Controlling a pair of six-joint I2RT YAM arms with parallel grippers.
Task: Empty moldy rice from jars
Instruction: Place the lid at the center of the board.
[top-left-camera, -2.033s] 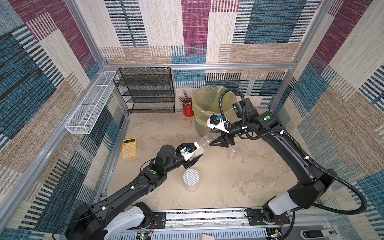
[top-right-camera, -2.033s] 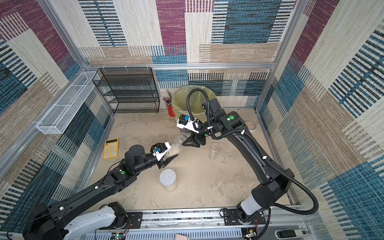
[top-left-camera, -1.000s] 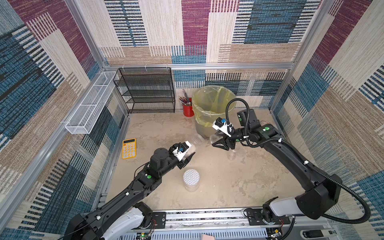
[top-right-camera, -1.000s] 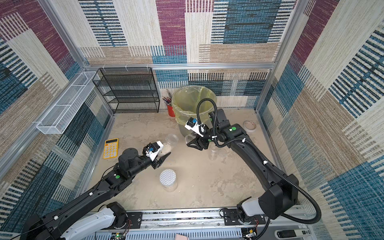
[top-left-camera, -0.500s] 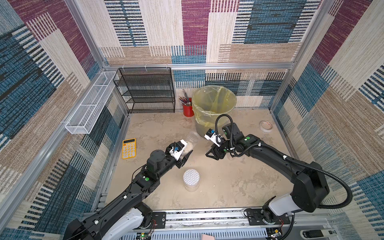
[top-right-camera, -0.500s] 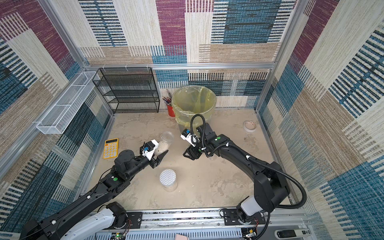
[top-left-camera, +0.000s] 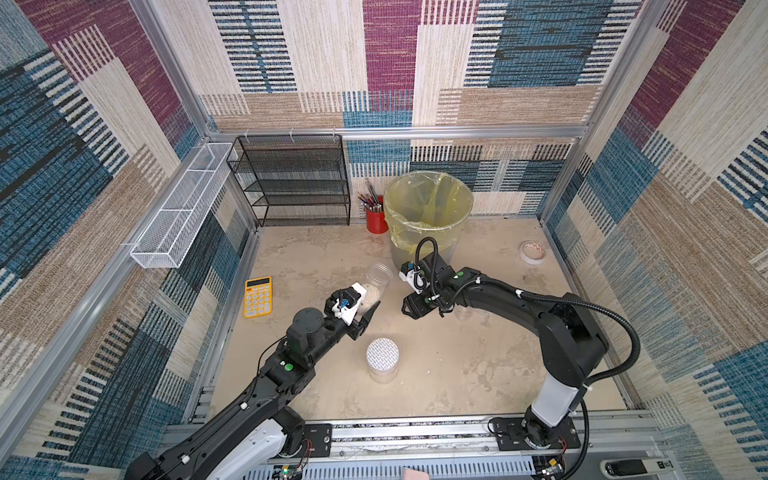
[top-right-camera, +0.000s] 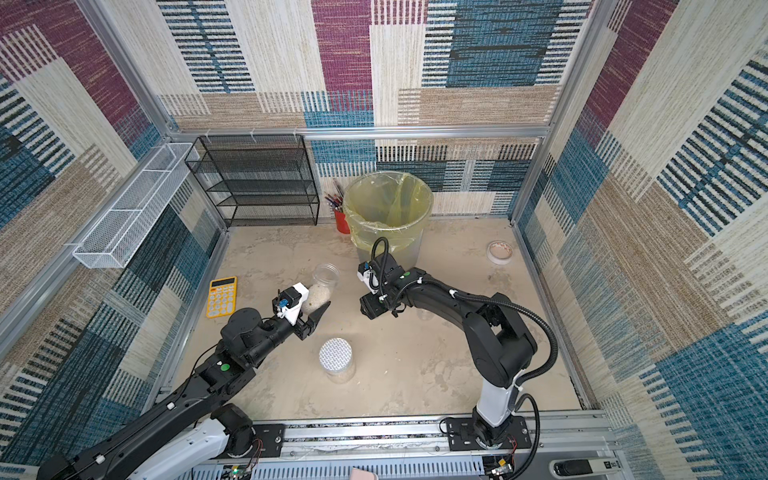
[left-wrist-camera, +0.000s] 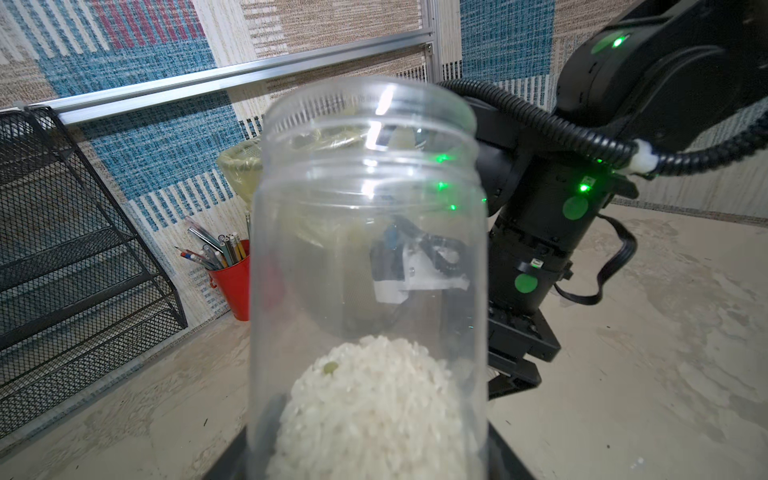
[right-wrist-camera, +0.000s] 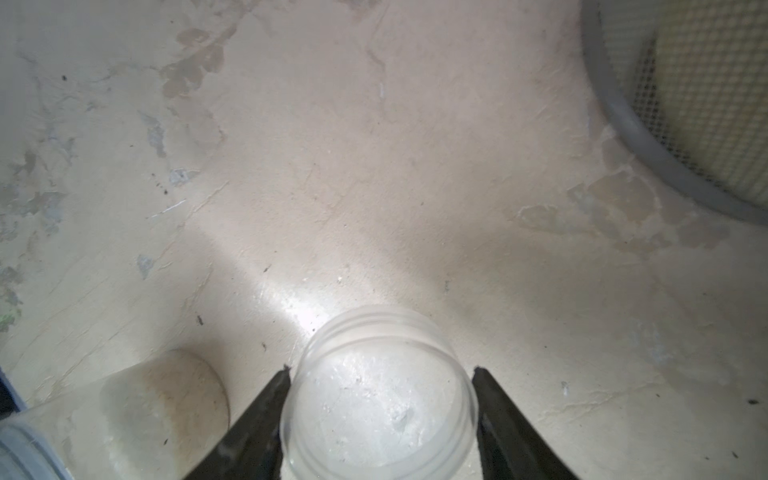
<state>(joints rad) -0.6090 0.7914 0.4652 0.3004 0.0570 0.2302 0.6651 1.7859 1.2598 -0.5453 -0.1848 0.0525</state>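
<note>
I will next put my right gripper's clear round lid down on the bare tabletop before the bin and let go, since that empty spot is just below.
My left gripper (top-left-camera: 365, 302) (left-wrist-camera: 370, 465) is shut on an open clear jar (top-left-camera: 377, 282) (left-wrist-camera: 368, 232), held tilted above the table with its mouth towards the bin. The moldy rice (top-left-camera: 370, 295) (left-wrist-camera: 370, 407) lies heaped at the jar's bottom. Low over the table, my right gripper (top-left-camera: 409, 309) (right-wrist-camera: 380, 370) is shut on a clear round lid (right-wrist-camera: 378, 399), a finger against each side of it. A second jar with a white grid lid (top-left-camera: 382, 359) (top-right-camera: 336, 359) stands in front. A small clear jar (top-left-camera: 463, 312) (right-wrist-camera: 158, 399) stands by the right arm.
A bin with a yellow bag (top-left-camera: 399, 232) (top-right-camera: 388, 195) stands at the back, with a red pencil cup (top-left-camera: 376, 218) beside it. Also here are a black mesh rack (top-left-camera: 299, 183), a yellow calculator (top-left-camera: 257, 297), a tape roll (top-left-camera: 532, 252) and a white wire basket (top-left-camera: 178, 208).
The right gripper has come down from beside the bin to just above the table, carrying the lid leftward. The left gripper has drawn the open jar back and to the left.
</note>
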